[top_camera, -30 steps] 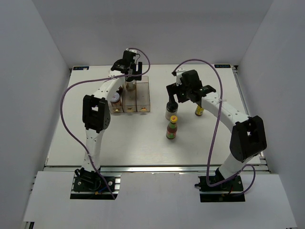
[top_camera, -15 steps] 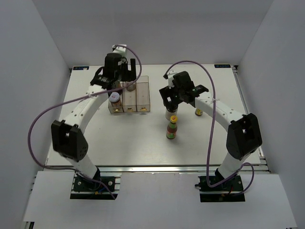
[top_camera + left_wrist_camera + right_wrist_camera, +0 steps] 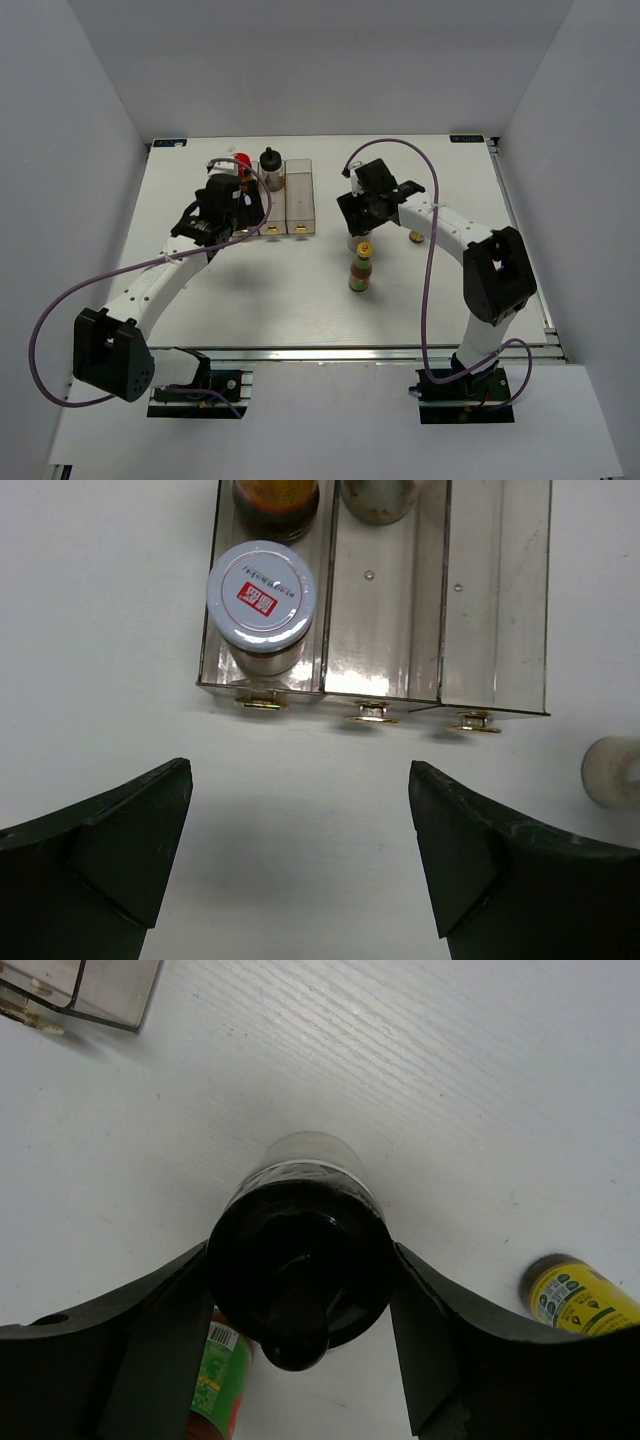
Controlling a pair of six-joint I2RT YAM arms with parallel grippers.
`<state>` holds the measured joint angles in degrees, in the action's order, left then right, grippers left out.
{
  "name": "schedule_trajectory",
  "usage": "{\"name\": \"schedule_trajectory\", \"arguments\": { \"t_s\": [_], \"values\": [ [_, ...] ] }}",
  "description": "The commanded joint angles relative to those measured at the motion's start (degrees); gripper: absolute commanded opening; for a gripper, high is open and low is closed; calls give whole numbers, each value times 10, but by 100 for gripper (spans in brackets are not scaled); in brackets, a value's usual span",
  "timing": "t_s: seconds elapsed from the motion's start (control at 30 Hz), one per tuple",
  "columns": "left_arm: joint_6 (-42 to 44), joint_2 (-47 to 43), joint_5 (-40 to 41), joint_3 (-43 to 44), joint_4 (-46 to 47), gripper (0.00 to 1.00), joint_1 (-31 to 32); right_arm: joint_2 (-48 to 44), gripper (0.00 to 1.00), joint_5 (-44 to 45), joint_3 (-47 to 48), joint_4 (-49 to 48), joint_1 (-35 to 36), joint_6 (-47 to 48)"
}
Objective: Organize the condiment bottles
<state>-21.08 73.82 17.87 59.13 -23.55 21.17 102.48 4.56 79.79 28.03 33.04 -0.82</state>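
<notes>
The middle slot's near end [image 3: 273,214] to my right gripper's left in the top view is empty, so my right gripper should lift the jar over, lower and release it there.
In the right wrist view a black-capped clear jar [image 3: 298,1270] stands upright between my right gripper's [image 3: 300,1255] fingers, and both fingers press against the cap. From above, that gripper [image 3: 358,215] covers the jar [image 3: 354,243]. A yellow-capped red-labelled bottle [image 3: 362,268] stands just in front of it, also seen as a green-and-red label [image 3: 215,1380]. My left gripper [image 3: 300,850] is open above bare table, in front of the clear rack [image 3: 495,600]. The rack's left slot holds a white-capped jar [image 3: 260,590] and a red-capped bottle [image 3: 241,160]. A black-capped bottle [image 3: 270,165] stands in the middle slot.
A small yellow bottle [image 3: 416,237] stands to the right of the right gripper, also seen at the edge of the wrist view [image 3: 575,1295]. The rack's right slot [image 3: 300,195] holds nothing. A pale round object [image 3: 612,770] shows at the right edge of the left wrist view.
My left arm drew back from the rack's far end to its near side, staying open. My right gripper came down over the black-capped jar and its jaws closed in on the cap.
</notes>
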Motion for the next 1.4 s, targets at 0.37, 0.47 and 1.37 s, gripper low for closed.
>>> {"name": "schedule_trajectory", "arguments": {
  "t_s": [0.37,0.47,1.37],
  "values": [
    [-41,-49,66,-31,-24,98,0,-25,35,44,73,-17,23,6],
    [-48,-68,81,-35,-36,98,0,-21,30,48,132,-25,34,28],
    [-88,-149,112,-92,-33,98,0,250,24,12,468,-134,141,22]
  ]
}}
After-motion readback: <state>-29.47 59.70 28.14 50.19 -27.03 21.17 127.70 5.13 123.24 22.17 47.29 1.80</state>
